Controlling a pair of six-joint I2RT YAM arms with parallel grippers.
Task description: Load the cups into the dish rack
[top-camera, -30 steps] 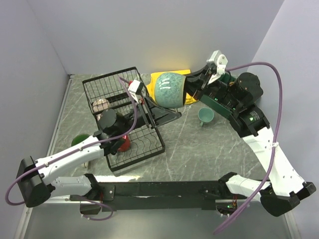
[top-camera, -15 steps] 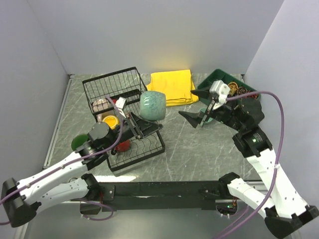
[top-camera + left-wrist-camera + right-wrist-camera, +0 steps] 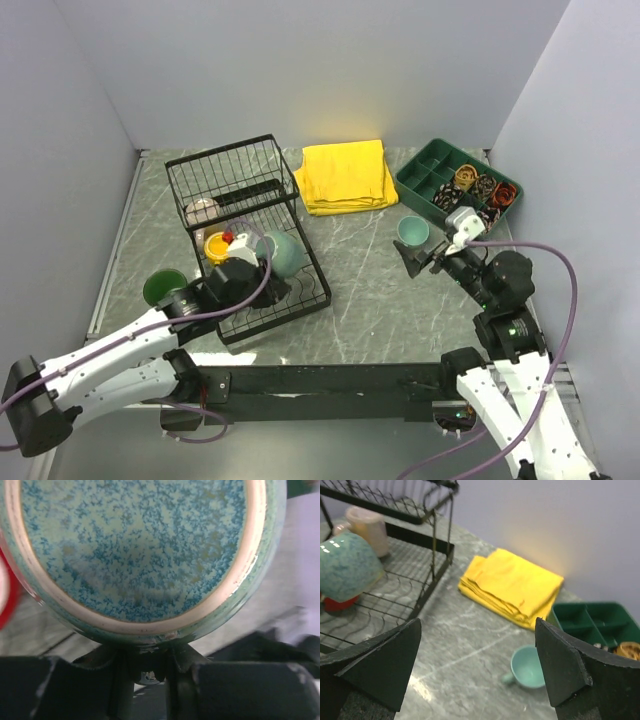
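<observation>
The empty slots (image 3: 285,223) beside the dish rack's cloth-side bar lie outward of my left gripper and below it, so it should carry the teal cup outward and down to release its handle.
My left gripper (image 3: 266,263) is shut on a speckled teal cup (image 3: 284,251) and holds it low over the slotted tray of the black dish rack (image 3: 312,287). In the left wrist view the cup's base (image 3: 135,550) fills the frame, with the left gripper (image 3: 146,662) clamped at its lower edge. A yellow cup (image 3: 217,246) and a beige cup (image 3: 200,212) sit in the rack, with something red (image 3: 229,237) beside them. A dark green cup (image 3: 160,287) stands left of the rack. A pale teal cup (image 3: 412,232) (image 3: 527,667) stands on the table in front of my right gripper (image 3: 420,257) (image 3: 477,672), which is open and holds nothing.
A folded yellow cloth (image 3: 345,175) (image 3: 512,587) lies behind the rack's right side. A green divided tray (image 3: 432,178) (image 3: 592,622) with small rolled items sits at the back right. Grey walls close in the table on three sides.
My left arm has brought the speckled teal cup down toward the rack's slotted tray and still holds it above the tray. My right arm has drawn back toward its base, and its jaws have opened.
</observation>
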